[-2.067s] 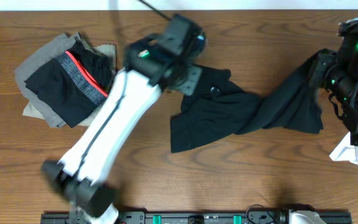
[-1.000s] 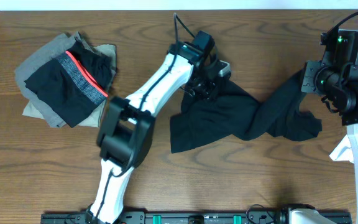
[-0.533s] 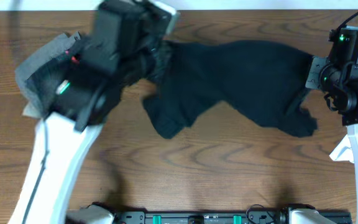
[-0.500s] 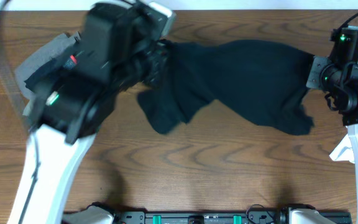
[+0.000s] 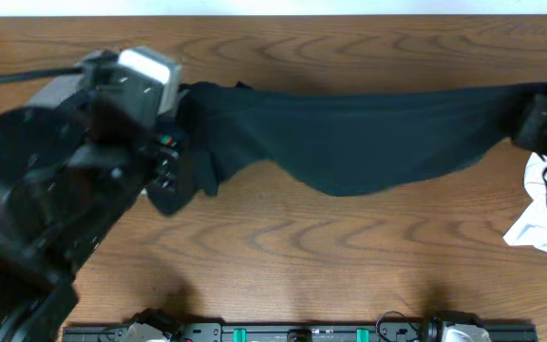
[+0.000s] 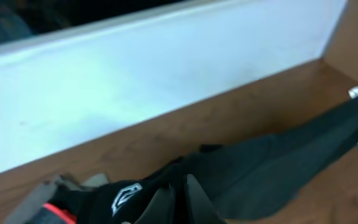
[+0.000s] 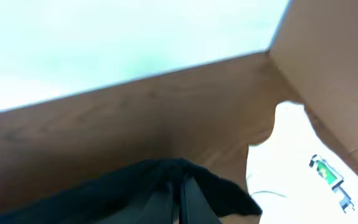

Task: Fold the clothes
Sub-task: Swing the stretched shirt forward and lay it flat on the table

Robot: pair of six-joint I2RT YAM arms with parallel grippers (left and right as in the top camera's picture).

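Note:
My left gripper comes down outward next and releases the black T-shirt's end on the bare far tabletop, as that part lies outward of my gripper and below it.
The black T-shirt [image 5: 368,133] hangs stretched in a wide band across the table between both arms. My left gripper [image 5: 183,100] is shut on its left end, raised high and close to the overhead camera. It also shows in the left wrist view [image 6: 182,196], fingers pinched on the black cloth [image 6: 278,168]. My right gripper [image 5: 530,109] is shut on the right end at the far right. In the right wrist view the fingers [image 7: 180,196] pinch the dark cloth [image 7: 104,193].
The pile of other garments lies at the left, mostly hidden by my left arm; its grey and red-banded pieces [image 6: 55,208] show in the left wrist view. A white cloth [image 5: 539,223] lies at the right edge, also in the right wrist view [image 7: 291,162].
Both arms have lifted and pulled apart. The T-shirt, bunched on the table before, is now stretched taut between them. The left arm rose close to the camera.

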